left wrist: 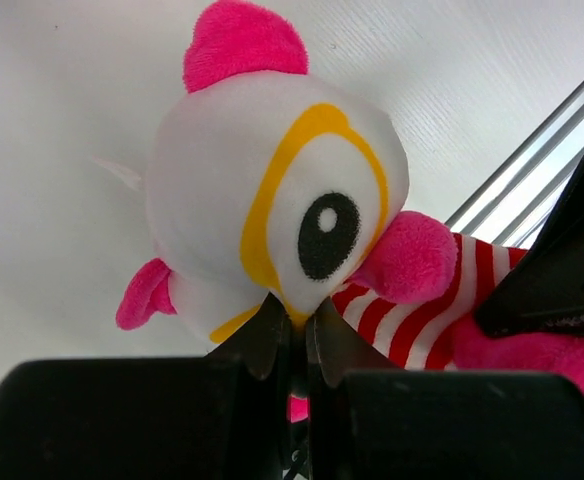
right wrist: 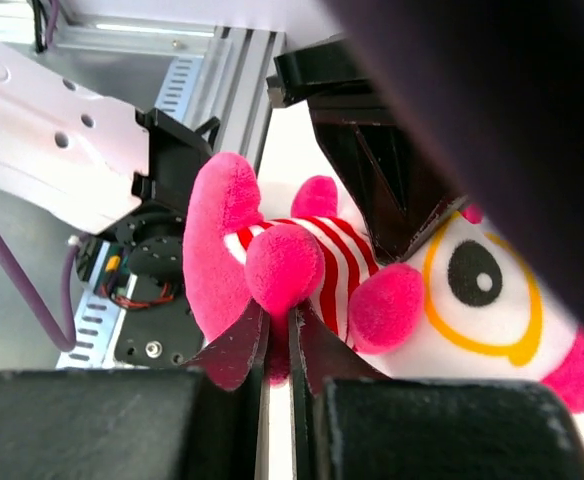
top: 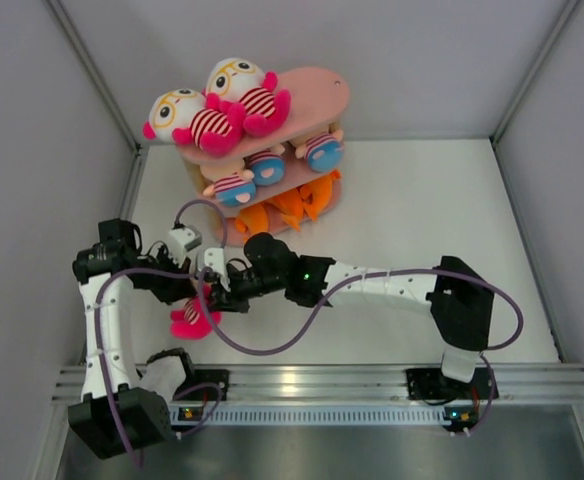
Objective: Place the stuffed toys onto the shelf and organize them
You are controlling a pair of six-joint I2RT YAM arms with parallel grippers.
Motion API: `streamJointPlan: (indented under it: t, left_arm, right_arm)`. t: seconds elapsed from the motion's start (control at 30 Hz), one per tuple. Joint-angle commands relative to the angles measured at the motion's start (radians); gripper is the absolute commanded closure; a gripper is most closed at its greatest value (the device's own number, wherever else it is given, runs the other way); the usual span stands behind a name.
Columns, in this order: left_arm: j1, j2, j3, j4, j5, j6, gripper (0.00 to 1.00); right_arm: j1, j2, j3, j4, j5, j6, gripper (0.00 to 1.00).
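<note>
My right gripper should lift the doll outward onto the top board's empty end and let go, as that free space is above and outward of my right gripper.
A white-headed doll with yellow glasses, magenta limbs and a striped shirt is held between both arms at the near left of the table. My left gripper is shut on the lower edge of its head. My right gripper is shut on one of its magenta limbs. The pink shelf stands at the back. Two more white-headed dolls lie on its top board, three peach-headed dolls sit on the middle board, and orange sharks are on the bottom board.
Grey walls close the table on the left, right and back. An aluminium rail runs along the near edge with the arm bases. A purple cable loops over the table between the arms.
</note>
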Motion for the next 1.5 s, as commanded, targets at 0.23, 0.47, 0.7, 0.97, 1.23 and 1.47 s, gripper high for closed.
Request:
streamJointPlan:
  t: [0.23,0.47,0.7,0.97,1.23,1.47]
  left_arm:
    - [-0.009,-0.005,0.082,-0.087,-0.048,-0.039,0.36]
    - [-0.007,0.008,0.071,-0.084,-0.125,-0.074,0.3]
    - [-0.007,0.066,0.059,-0.07,-0.088,-0.085,0.3]
    - [-0.007,0.086,0.002,-0.013,-0.119,-0.064,0.3]
    - [-0.007,0.132,-0.01,0.018,-0.147,-0.033,0.3]
    - [-0.007,0.153,-0.012,0.024,-0.156,-0.038,0.3]
  right_arm:
    - [0.015,-0.316,-0.058,-0.376,-0.072,-0.231,1.0]
    - [-0.15,-0.576,-0.216,-0.909,-0.005,-0.286,1.0]
    - [-0.623,-0.757,-0.258,-0.886,0.313,-0.561,1.0]
    - [-1.309,-0.377,0.267,-0.399,-0.046,-0.339,1.0]
    - [-1.291,-0.117,0.555,0.08,-0.291,-0.17,1.0]
    - [-1.142,0.062,0.827,0.413,-0.583,0.02,1.0]
